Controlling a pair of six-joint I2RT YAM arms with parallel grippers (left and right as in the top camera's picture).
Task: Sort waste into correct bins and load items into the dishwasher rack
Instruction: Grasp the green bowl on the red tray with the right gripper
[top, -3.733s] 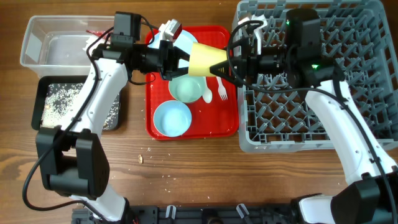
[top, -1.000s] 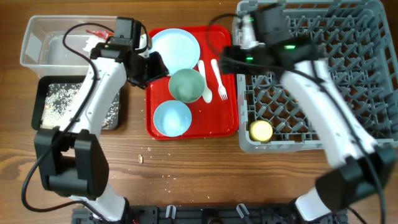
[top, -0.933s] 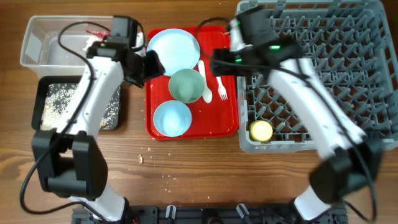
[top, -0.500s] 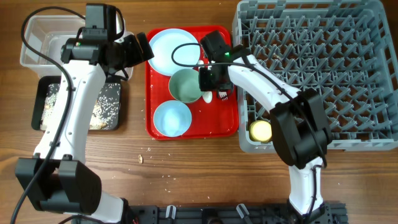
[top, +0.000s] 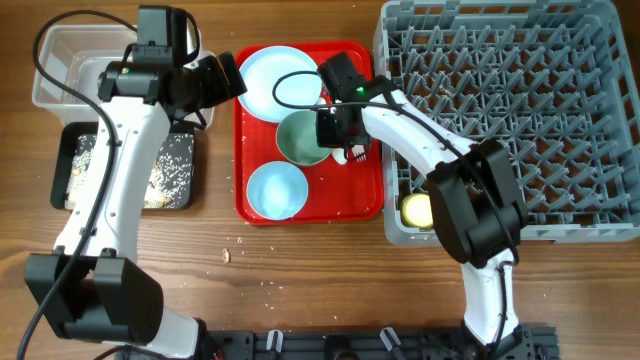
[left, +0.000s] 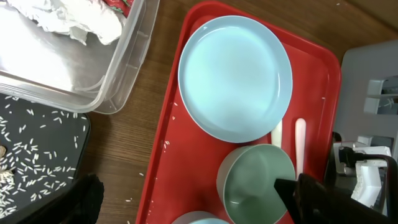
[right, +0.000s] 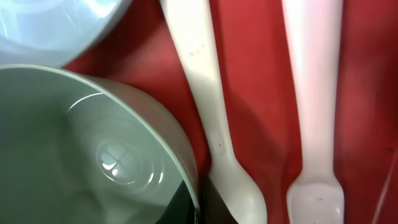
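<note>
I will next lift my right gripper and tilt it outward over the grey rack (top: 500, 110). I will release the mint bowl in the rack's far corner by the tray (top: 434, 62), because the slots there are empty.
My right gripper (top: 332, 140) is shut on the right rim of the mint bowl (top: 298, 138) on the red tray (top: 366, 195). In the right wrist view its dark fingers pinch that rim (right: 198, 202), beside the white spoon (right: 214, 124) and fork (right: 314, 124). The pale blue plate (top: 280, 82) lies behind the bowl, and a blue bowl (top: 276, 190) sits in front. My left gripper (top: 222, 80) hangs open and holds nothing at the tray's left edge. The yellow cup (top: 417, 209) stands in the grey dishwasher rack (top: 500, 110).
The clear tub (top: 80, 65) at far left holds the white tissue (left: 68, 18) and red wrapper (left: 121, 6). In front of it the black tray (top: 120, 170) holds rice-like crumbs. A few crumbs lie on the wooden table (top: 230, 255) near the tray's front.
My right gripper came from the rack down to the tray and closed on the mint bowl's rim. My left arm drew back toward the tub and opened.
</note>
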